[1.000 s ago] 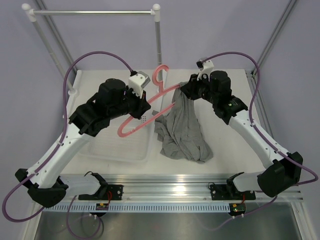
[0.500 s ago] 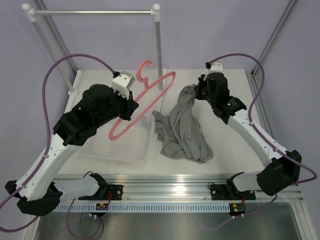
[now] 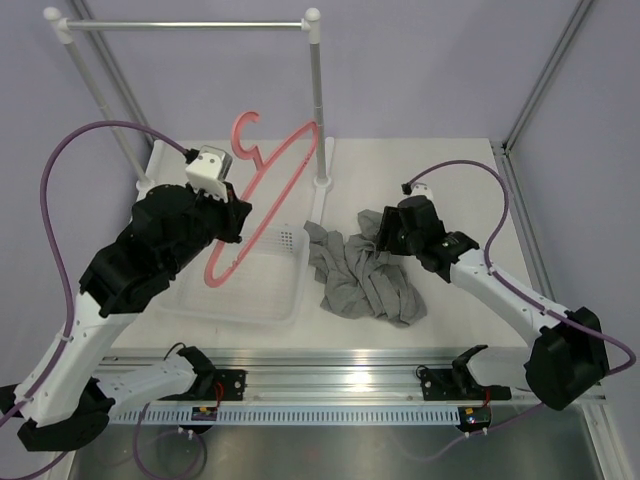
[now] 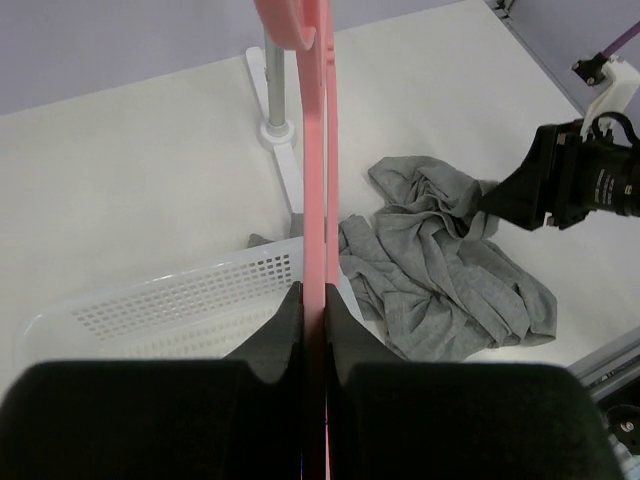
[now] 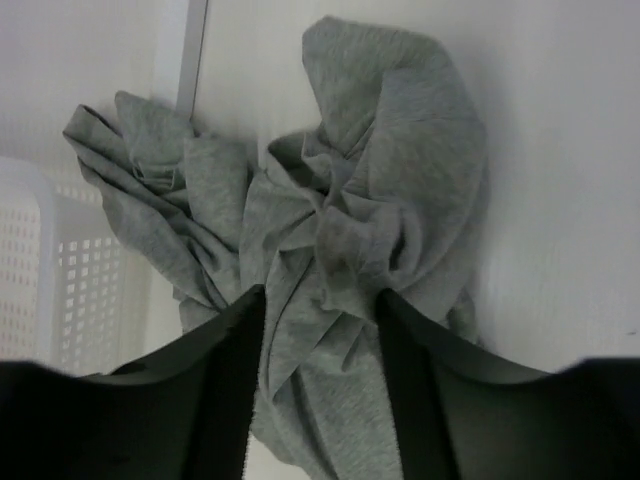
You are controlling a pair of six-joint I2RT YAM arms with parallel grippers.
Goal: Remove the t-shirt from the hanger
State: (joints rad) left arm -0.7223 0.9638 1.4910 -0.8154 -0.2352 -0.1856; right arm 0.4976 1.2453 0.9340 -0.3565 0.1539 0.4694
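Note:
I will next carry the salmon-pink hanger [image 3: 270, 190] outward with my left gripper, onto the rail's top bar [image 3: 205, 25], and let go of it there.
The grey t-shirt [image 3: 365, 280] lies crumpled in a heap on the white table, free of the hanger. Held up in the air, the salmon-pink hanger [image 3: 270, 190] is bare, and my left gripper [image 3: 232, 222] is shut on its shoulder. In the left wrist view the hanger [image 4: 318, 150] runs straight up from between the closed jaws of the left gripper [image 4: 316, 300], with the t-shirt [image 4: 440, 270] off to the right. My right gripper [image 3: 380, 232] stands open low over the shirt's far end. Its fingers straddle folds of the t-shirt [image 5: 370, 180] without pinching them, around the right gripper [image 5: 320, 293].
A white perforated basket [image 3: 262, 300] sits on the table under the hanger, left of the shirt. The clothes rail [image 3: 190, 24] spans the back, and its right post [image 3: 318, 100] stands on a base [image 3: 322, 185] just behind the shirt.
My right gripper came down, opened and let go of the t-shirt, which now lies in a heap. The left arm carried the hanger left and up, away from the shirt.

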